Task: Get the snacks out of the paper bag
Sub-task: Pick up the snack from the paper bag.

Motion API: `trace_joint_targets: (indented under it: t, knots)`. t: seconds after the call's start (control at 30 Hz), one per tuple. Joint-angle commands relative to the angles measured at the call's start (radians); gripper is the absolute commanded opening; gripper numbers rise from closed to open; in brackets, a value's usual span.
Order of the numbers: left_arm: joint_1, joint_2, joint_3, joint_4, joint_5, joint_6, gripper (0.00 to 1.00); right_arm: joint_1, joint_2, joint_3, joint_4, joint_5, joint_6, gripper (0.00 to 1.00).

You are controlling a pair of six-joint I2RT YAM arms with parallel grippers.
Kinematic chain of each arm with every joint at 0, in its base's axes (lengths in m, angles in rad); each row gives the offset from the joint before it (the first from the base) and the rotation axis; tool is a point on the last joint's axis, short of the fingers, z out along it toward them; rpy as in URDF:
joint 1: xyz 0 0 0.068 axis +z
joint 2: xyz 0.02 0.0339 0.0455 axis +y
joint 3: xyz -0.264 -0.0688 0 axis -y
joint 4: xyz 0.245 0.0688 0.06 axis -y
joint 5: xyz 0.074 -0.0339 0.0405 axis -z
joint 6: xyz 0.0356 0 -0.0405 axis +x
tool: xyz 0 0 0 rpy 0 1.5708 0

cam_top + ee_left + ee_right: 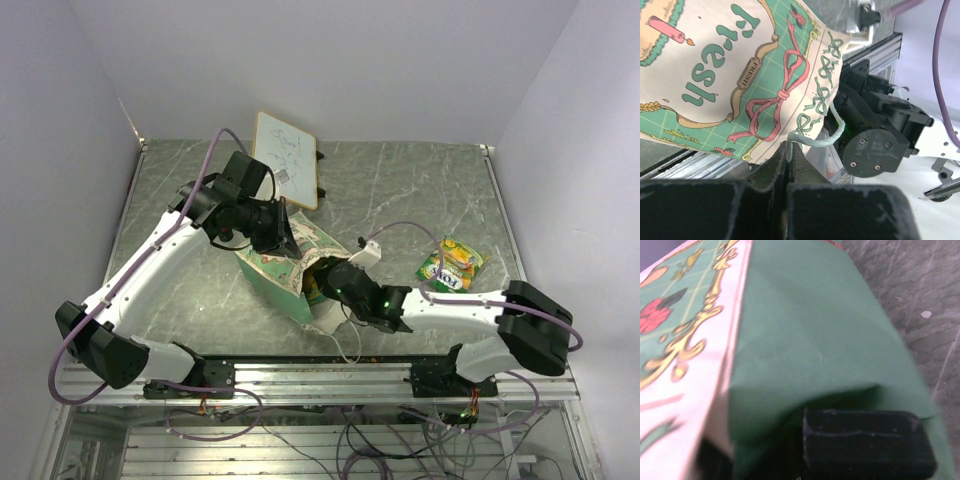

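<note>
The green-and-yellow packet [453, 266] lies to my right gripper's right in the top view. I will pull that gripper from the bag's opening and release over the packet.
The paper bag [275, 268] lies tilted in the middle of the table, cream with green print and a mint-green side, its mouth facing right. My left gripper [281, 238] is at its upper edge; in the left wrist view the gripper [789, 150] is shut on the bag's thin string handle [815, 141], with the printed bag face [735, 75] above it. My right gripper [325, 281] reaches into the bag's mouth, its tips hidden. The right wrist view shows two dark fingers [865, 440] under the green bag wall [810, 340]. One green-and-yellow snack packet [451, 265] lies on the table to the right.
A white wood-framed board [287, 158] lies behind the bag at the back. Walls close the table at left, right and back. A metal rail [330, 372] runs along the near edge. A loose white string [347, 343] hangs from the bag toward the rail.
</note>
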Motion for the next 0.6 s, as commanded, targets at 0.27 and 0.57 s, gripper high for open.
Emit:
trace_joint_targets:
  t: [0.27,0.57]
  knots:
    - [0.170,0.017,0.031,0.066,0.028,0.000,0.07,0.005,-0.286,0.186,-0.550,-0.234,-0.140,0.00]
    - [0.200,0.046,-0.014,0.153,0.035,-0.018,0.07,0.006,-0.446,0.391,-0.815,-0.339,-0.392,0.00]
